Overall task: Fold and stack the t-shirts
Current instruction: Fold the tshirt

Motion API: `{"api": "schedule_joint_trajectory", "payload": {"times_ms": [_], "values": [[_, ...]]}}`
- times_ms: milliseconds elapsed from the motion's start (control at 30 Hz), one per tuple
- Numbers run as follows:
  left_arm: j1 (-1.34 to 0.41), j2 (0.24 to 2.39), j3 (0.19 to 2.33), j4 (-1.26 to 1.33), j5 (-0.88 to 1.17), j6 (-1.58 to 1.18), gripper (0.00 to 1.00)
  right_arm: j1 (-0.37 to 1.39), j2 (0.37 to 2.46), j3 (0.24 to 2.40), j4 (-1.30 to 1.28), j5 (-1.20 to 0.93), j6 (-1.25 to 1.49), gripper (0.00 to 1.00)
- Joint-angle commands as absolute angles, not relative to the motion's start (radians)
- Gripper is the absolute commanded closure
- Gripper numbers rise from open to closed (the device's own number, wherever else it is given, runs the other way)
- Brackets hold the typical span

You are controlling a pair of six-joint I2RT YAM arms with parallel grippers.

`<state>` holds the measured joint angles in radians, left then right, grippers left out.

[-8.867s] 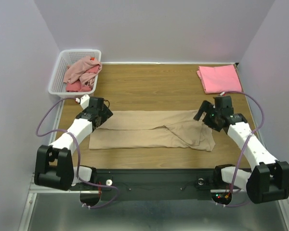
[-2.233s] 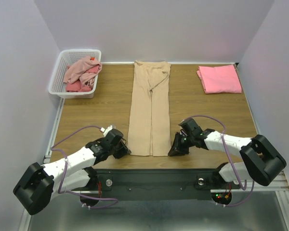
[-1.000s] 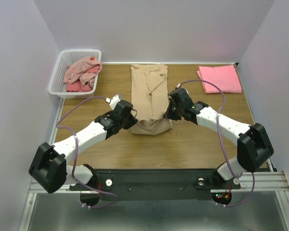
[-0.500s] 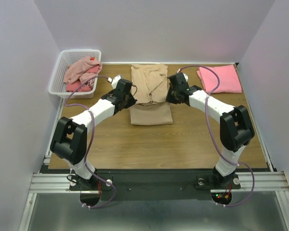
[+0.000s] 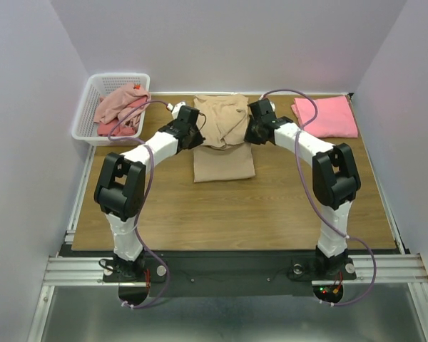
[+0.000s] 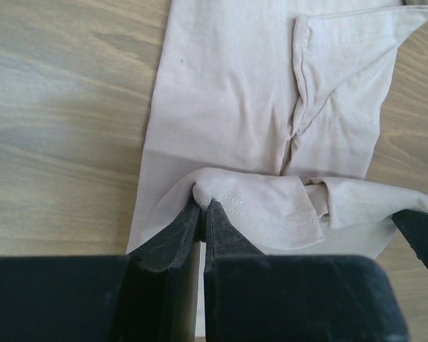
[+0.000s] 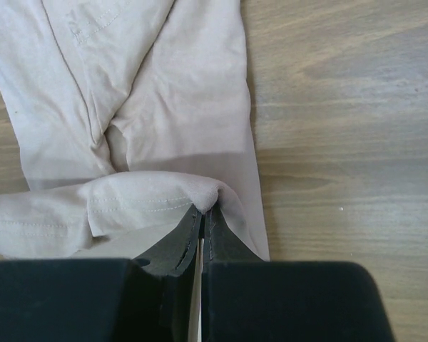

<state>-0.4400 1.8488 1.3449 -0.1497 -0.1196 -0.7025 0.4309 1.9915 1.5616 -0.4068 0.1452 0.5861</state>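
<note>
My left gripper will move gently outward and down to let go of the raised hem corner there, because the flat beige cloth is below and just outward of it.
A large beige t-shirt (image 5: pixel 224 162) lies lengthwise at the middle back of the wooden table, its near part doubled over itself. My left gripper (image 5: pixel 197 137) is shut on the left corner of the shirt's lifted hem (image 6: pixel 257 203). My right gripper (image 5: pixel 251 135) is shut on the right corner of that hem (image 7: pixel 150 199). Both hold the hem up over the flat beige cloth (image 6: pixel 228 92) (image 7: pixel 185 100) beneath. In the left wrist view the left gripper (image 6: pixel 203 203) pinches a fold of hem. The right gripper (image 7: pixel 203 209) does the same.
A salmon-pink t-shirt (image 5: pixel 324 116) lies folded at the back right. At the back left stands a white lattice basket (image 5: pixel 84 117) with a dusty-pink shirt (image 5: pixel 123 102) and a red one (image 5: pixel 113 129) crumpled inside. Bare wood (image 5: pixel 285 206) spreads across the near half.
Both grippers have carried the beige shirt's near hem away from the table's front towards the back, folding the shirt over itself. Both arms now stretch far out.
</note>
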Motion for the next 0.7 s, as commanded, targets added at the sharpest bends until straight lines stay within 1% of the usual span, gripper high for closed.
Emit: {"api": "schedule_joint_trajectory", "payload": {"times_ms": [0,433,500,533,567,600,667], "values": [[-0.416,1.87,1.425,-0.132,-0.121,-0.652,1.0,0.411,2.019,1.638,-0.383,0.133,0.563,1.0],[-0.394,1.999,1.551,-0.155,-0.092,-0.618,1.0,0.38,2.117,1.709,-0.382,0.089,0.554,1.0],[-0.391,2.025,1.568,-0.17,-0.087,-0.612,1.0,0.38,2.126,1.723,-0.382,0.084,0.557,0.96],[-0.39,2.031,1.587,-0.178,-0.086,-0.612,0.97,0.38,2.132,1.726,-0.382,0.086,0.557,0.93],[-0.388,2.039,1.592,-0.179,-0.084,-0.606,0.85,0.38,2.134,1.729,-0.382,0.092,0.558,0.9],[-0.388,2.042,1.595,-0.178,-0.083,-0.607,0.68,0.379,2.132,1.733,-0.382,0.097,0.561,0.82],[-0.388,2.039,1.598,-0.178,-0.077,-0.604,0.56,0.379,2.129,1.743,-0.383,0.103,0.56,0.75]]}}
